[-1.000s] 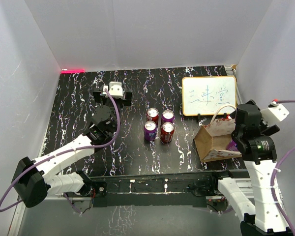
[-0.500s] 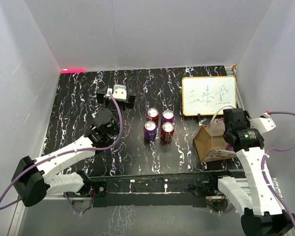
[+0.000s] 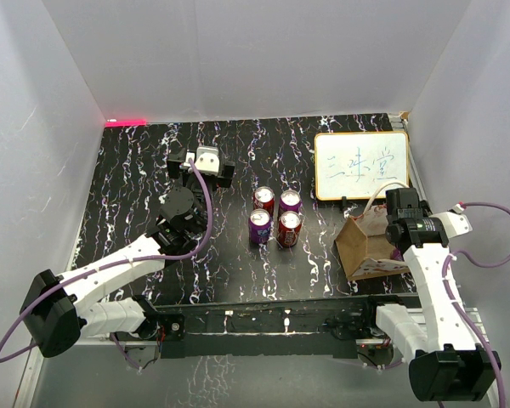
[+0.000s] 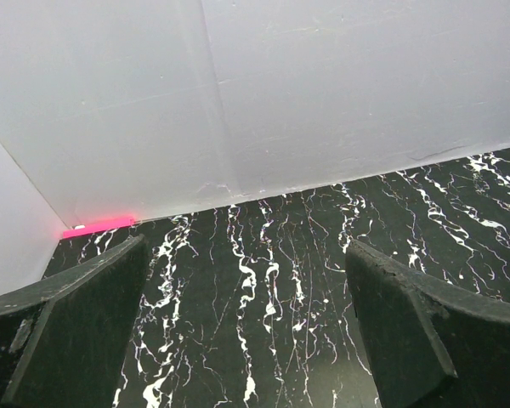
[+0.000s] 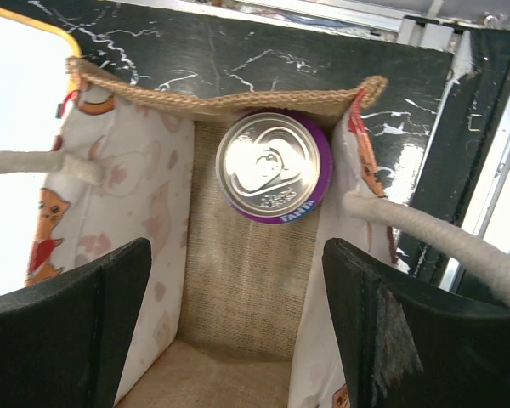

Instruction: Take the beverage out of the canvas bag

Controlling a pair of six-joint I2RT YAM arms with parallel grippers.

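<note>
I need to lower my right gripper into the bag next and move it toward the bag's far end, with its fingers on both sides of the purple can (image 5: 274, 167), because only the bag's bottom is between them.
The canvas bag (image 3: 367, 245) stands at the right of the table, open mouth up. In the right wrist view I look down into the bag (image 5: 246, 280). A purple beverage can (image 5: 274, 167) with a silver top stands upright against its far end. My right gripper (image 5: 238, 327) is open above the bag's mouth, nearer than the can, with only the bag's floor between its fingers. The cream handles (image 5: 425, 231) lie out to either side. From above, the right gripper (image 3: 399, 223) covers the can. My left gripper (image 4: 246, 327) is open and holds nothing, over the far left table (image 3: 202, 161).
Several soda cans (image 3: 276, 218) stand grouped mid-table. A white board with writing (image 3: 360, 165) leans behind the bag. White walls close in the black marbled table (image 3: 127, 187) on three sides; a rail (image 3: 272, 321) runs along the near edge.
My right gripper has come down over the bag's mouth. The left gripper shifted slightly right early on, then held still.
</note>
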